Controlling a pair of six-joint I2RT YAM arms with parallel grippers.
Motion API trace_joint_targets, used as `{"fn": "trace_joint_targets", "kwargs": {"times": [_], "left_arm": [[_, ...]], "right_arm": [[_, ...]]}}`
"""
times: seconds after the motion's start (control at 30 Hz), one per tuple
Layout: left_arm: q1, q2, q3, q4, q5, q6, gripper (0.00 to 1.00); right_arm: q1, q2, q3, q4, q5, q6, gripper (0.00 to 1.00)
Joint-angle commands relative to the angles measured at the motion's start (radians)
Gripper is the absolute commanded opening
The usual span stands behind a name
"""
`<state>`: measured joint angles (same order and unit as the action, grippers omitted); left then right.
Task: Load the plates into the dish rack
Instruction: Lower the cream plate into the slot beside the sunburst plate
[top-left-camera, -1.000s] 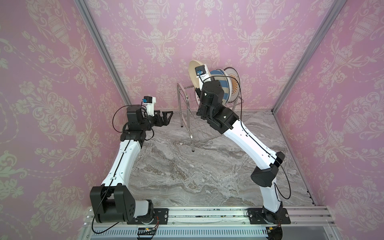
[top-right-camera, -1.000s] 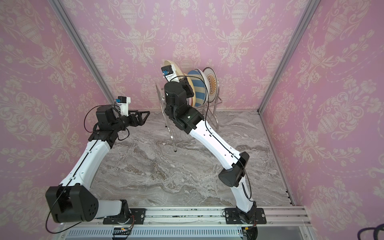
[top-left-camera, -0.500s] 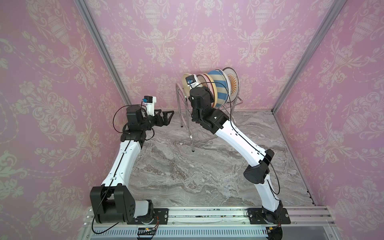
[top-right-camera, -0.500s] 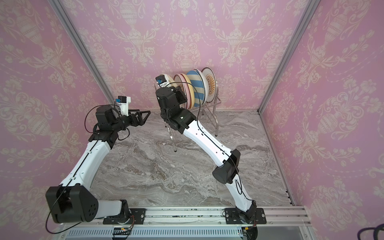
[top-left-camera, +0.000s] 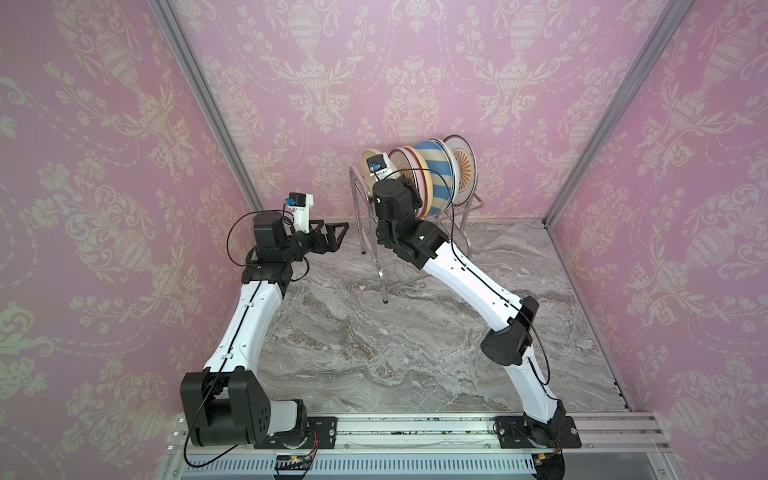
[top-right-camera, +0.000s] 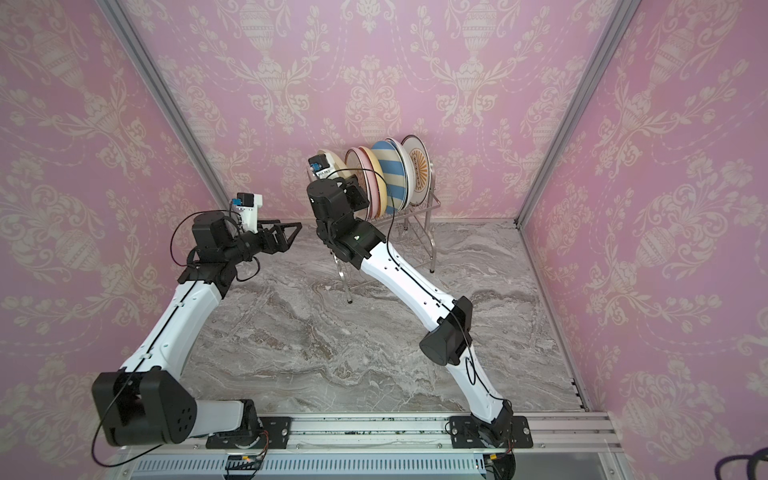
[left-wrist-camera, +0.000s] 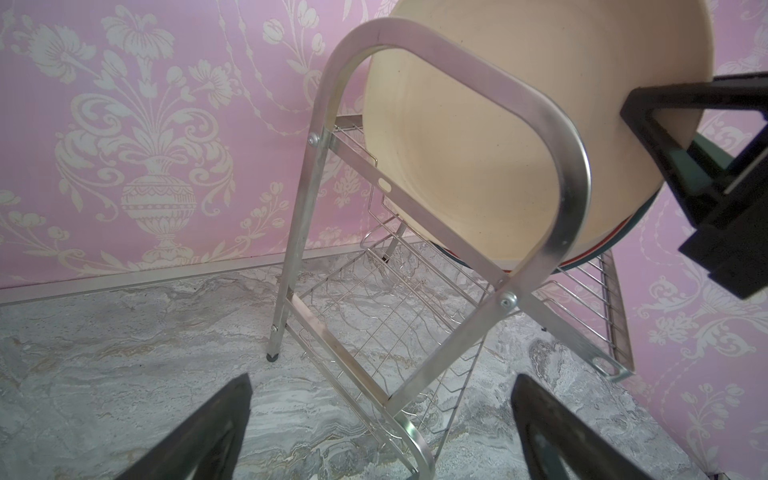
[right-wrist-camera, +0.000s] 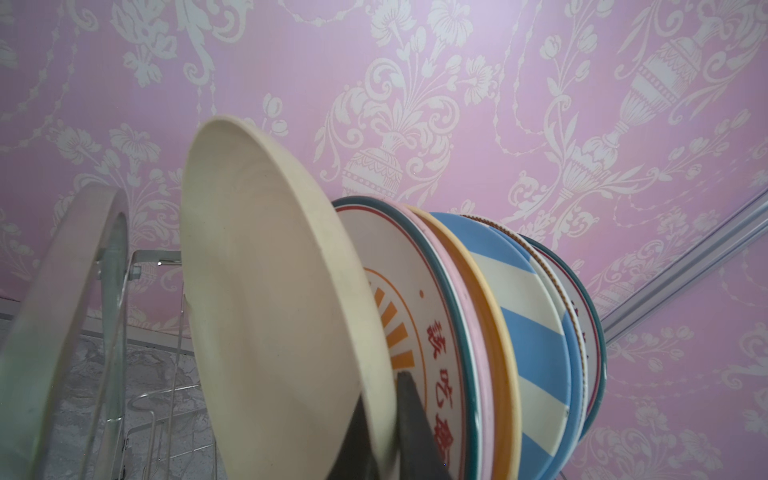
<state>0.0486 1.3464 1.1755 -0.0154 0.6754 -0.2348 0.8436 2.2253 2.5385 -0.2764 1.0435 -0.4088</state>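
My right gripper eases down and toward the green-rimmed sunburst plate next and releases the cream plate's rim, because the cream plate leans apart from the row.
The silver wire dish rack stands at the back by the wall. Several plates stand on edge in its upper tier, among them a blue-white striped plate and an orange sunburst plate. My right gripper is shut on the rim of a cream plate, held tilted at the left end of that row, just inside the rack's looped side frame. My left gripper hovers open and empty to the left of the rack.
The rack's lower wire shelf holds nothing. The pink back wall is close behind the rack. Grey marble tabletop stretches in front of the rack, between the two arms.
My right arm has brought the cream plate down and to the left, from above the rack to the left end of the row. The left arm has stayed still.
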Motion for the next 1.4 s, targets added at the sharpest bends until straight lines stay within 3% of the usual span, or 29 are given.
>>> {"fn": "trace_joint_targets", "kwargs": {"times": [0.0,0.57,0.8,1.2,1.37], "left_arm": [[-0.001,-0.002,-0.014,0.015,0.027,-0.011,0.99],[-0.001,-0.001,-0.023,0.023,0.027,-0.017,0.99],[-0.001,-0.026,-0.031,0.044,0.037,-0.040,0.99],[-0.001,-0.001,-0.037,0.068,0.041,-0.061,0.99],[-0.001,-0.003,-0.040,0.072,0.042,-0.062,0.99]], "right_arm": [[-0.015,0.021,0.025,-0.014,-0.011,0.050,0.00],[-0.032,0.014,-0.024,-0.170,-0.042,0.215,0.00],[-0.029,-0.051,-0.120,-0.146,-0.053,0.231,0.06],[-0.011,-0.076,-0.114,-0.109,-0.036,0.156,0.28],[-0.006,-0.077,-0.118,-0.067,-0.021,0.106,0.32]]}}
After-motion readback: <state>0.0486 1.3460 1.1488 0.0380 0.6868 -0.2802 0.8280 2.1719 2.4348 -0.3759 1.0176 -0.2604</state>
